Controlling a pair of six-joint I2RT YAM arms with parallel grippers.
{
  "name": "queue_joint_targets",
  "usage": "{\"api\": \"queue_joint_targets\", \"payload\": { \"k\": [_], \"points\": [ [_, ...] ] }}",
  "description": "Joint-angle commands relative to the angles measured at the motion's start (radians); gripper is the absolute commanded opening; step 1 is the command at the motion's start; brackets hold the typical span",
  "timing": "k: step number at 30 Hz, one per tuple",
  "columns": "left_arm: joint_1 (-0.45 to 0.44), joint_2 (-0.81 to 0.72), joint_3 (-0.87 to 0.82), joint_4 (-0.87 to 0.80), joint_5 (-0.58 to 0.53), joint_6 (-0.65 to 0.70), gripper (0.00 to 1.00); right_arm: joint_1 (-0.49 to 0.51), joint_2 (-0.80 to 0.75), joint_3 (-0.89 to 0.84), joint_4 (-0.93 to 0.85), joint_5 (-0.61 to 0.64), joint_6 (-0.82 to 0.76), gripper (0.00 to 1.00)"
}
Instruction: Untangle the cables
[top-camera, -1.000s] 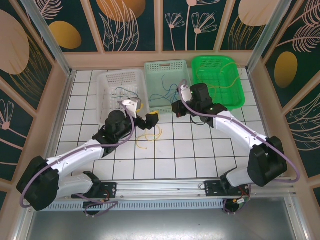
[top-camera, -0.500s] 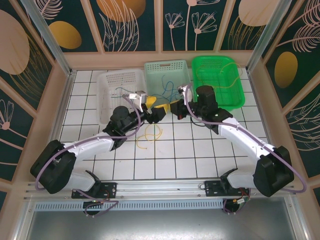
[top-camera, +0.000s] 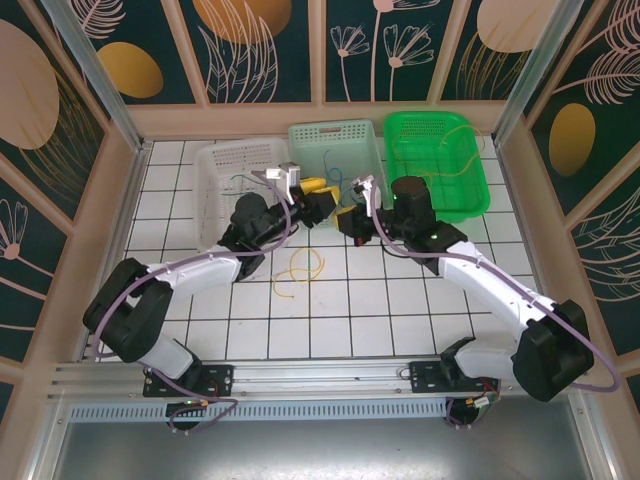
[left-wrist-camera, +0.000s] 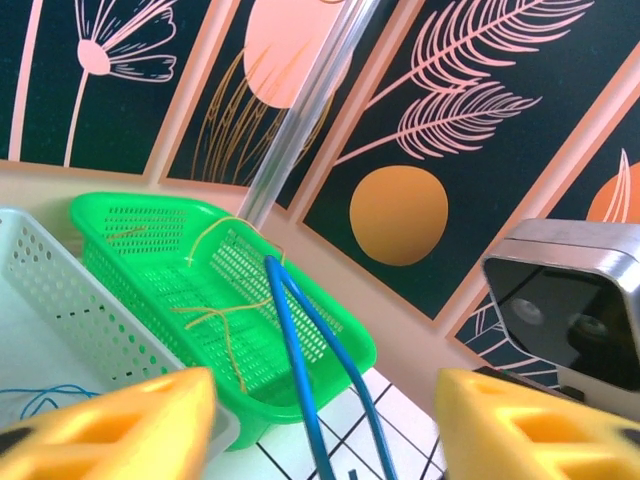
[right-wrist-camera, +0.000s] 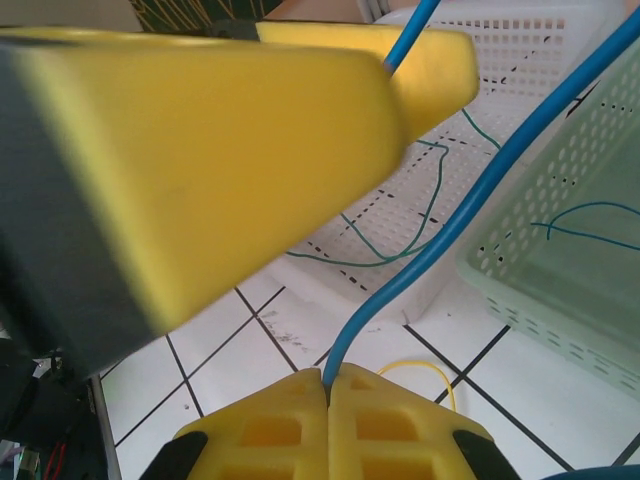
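Blue cables lie outward of and below my right gripper, so it should move outward and down over the pale green basket (top-camera: 348, 172) (right-wrist-camera: 585, 215) and release the blue cable.
My right gripper (right-wrist-camera: 327, 385) is shut on a blue cable (right-wrist-camera: 440, 240) that rises from between its yellow fingers. My left gripper (left-wrist-camera: 325, 420) stands open around a loop of the same blue cable (left-wrist-camera: 300, 370), and its fingers (left-wrist-camera: 110, 425) do not touch the strands. In the top view the left gripper (top-camera: 320, 203) and right gripper (top-camera: 346, 221) nearly meet in front of the baskets. Loose yellow cables (top-camera: 300, 268) lie on the tiles below them. A teal cable (right-wrist-camera: 400, 240) lies in the white basket (top-camera: 240, 170).
A pale green basket (top-camera: 335, 150) holding thin blue cables (right-wrist-camera: 580, 215) stands in the middle at the back. To its right is a bright green basket (top-camera: 440, 165) with yellow cables (left-wrist-camera: 215, 315). Panel walls close in the tiled table (top-camera: 360, 310).
My left arm has swung up and right to meet the right gripper, and its jaws have narrowed around the blue cable. The right gripper has shifted slightly left, still shut.
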Motion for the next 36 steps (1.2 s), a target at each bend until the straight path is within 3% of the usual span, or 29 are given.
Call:
{"api": "queue_joint_targets", "payload": {
  "k": [1,4,7,11,15,19,21,25,29,30,32,33,35,36],
  "points": [
    [0.011,0.009,0.03,0.028,0.032,-0.007,0.41,0.009,-0.035,-0.008,-0.014,-0.019,-0.035,0.0],
    [0.013,0.0,0.042,0.002,0.028,0.021,0.15,0.009,-0.042,-0.014,-0.039,0.002,-0.047,0.0],
    [0.019,-0.016,0.059,-0.062,0.024,0.07,0.0,0.003,-0.049,-0.012,-0.088,0.036,-0.071,0.0],
    [0.034,-0.028,0.119,-0.254,0.033,0.198,0.0,-0.008,-0.048,0.002,-0.202,0.146,-0.124,0.0],
    [0.042,-0.009,0.251,-0.572,0.007,0.413,0.0,-0.011,-0.031,0.009,-0.322,0.265,-0.167,0.0],
    [0.05,0.009,0.356,-0.797,-0.105,0.605,0.0,-0.011,-0.018,0.013,-0.391,0.372,-0.179,0.0],
    [0.052,0.024,0.403,-0.87,-0.179,0.677,0.0,-0.011,-0.008,0.019,-0.405,0.401,-0.181,0.0],
    [0.053,0.069,0.497,-0.981,-0.221,0.786,0.0,-0.011,0.019,0.035,-0.403,0.398,-0.184,0.0],
    [0.052,0.087,0.525,-0.991,-0.329,0.825,0.0,-0.011,0.034,0.051,-0.383,0.391,-0.186,0.0],
    [0.052,0.086,0.526,-0.98,-0.353,0.816,0.03,-0.011,0.036,0.054,-0.37,0.39,-0.183,0.0],
    [0.053,0.076,0.517,-0.946,-0.382,0.777,0.24,-0.048,0.049,0.065,-0.336,0.38,-0.169,0.0],
    [0.053,0.067,0.51,-0.929,-0.386,0.753,0.44,-0.057,0.061,0.072,-0.31,0.375,-0.152,0.0],
    [0.053,0.038,0.487,-0.883,-0.381,0.706,0.6,-0.079,0.106,0.1,-0.266,0.361,-0.121,0.0],
    [0.052,0.015,0.466,-0.855,-0.378,0.681,0.76,-0.091,0.139,0.121,-0.242,0.357,-0.104,0.0]
  ]
}}
